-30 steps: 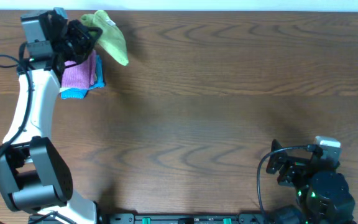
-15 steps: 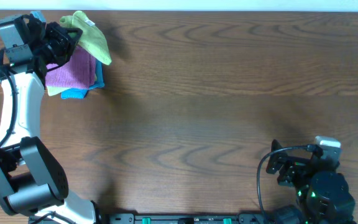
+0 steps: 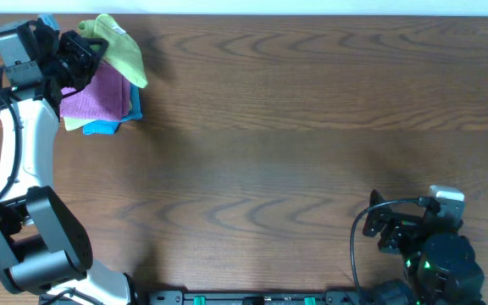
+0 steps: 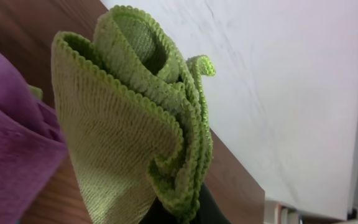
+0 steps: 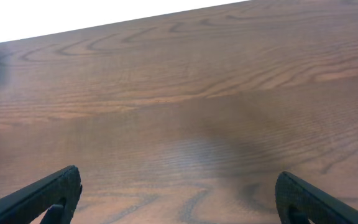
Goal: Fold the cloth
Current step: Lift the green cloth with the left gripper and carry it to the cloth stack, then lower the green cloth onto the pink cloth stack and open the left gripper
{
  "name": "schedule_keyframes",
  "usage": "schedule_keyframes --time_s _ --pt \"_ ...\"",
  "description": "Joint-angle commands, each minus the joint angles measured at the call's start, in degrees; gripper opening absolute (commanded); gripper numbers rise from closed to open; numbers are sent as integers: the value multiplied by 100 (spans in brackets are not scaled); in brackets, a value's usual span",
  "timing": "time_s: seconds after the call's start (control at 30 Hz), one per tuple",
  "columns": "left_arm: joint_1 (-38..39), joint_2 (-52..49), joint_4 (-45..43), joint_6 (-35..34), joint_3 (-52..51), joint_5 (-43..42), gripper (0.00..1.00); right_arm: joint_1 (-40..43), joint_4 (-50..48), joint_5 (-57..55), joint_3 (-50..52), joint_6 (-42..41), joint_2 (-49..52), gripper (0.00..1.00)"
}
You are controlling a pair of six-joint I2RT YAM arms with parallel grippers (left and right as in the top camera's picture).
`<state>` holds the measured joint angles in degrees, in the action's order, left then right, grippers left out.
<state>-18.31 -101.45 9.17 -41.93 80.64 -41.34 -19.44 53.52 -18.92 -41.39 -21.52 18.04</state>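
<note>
Next, my left gripper moves back and down onto the near part of the purple cloth and lets go of the lime-green cloth's edge. That purple part lies uncovered below the lime-green cloth.
The lime-green cloth hangs bunched from my left gripper at the table's far left corner, over the purple cloth. In the left wrist view the green cloth hangs in folds mid-frame, and my left gripper is shut on its edge. A small white tag shows on the cloth near the top edge in the overhead view. My right gripper is open and empty over bare wood, parked at the near right.
A purple cloth lies on a teal cloth at the far left, under the green cloth. The purple cloth also shows in the left wrist view. The table's far edge and a white wall lie just behind.
My left gripper has carried the green cloth to the left, uncovering more of the purple cloth. The right arm has not moved.
</note>
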Motion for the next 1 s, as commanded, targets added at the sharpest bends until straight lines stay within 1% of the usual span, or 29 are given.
schedule_keyframes --time_s 0.0,0.47,0.57,0.83,0.97 --pt "-103 94 11 184 162 109 6 39 11 -57 35 -74 -15 99" --pt "-229 -221 306 472 162 151 6 39 11 -57 35 -74 -15 99" --pt "-306 -269 382 627 160 151 6 39 11 -57 35 -74 -15 99" --pt "-494 -271 778 1043 160 474 6 39 11 -57 35 -74 -15 99" --pt "-498 -271 1084 1233 160 824 6 39 11 -57 35 -74 -15 99"
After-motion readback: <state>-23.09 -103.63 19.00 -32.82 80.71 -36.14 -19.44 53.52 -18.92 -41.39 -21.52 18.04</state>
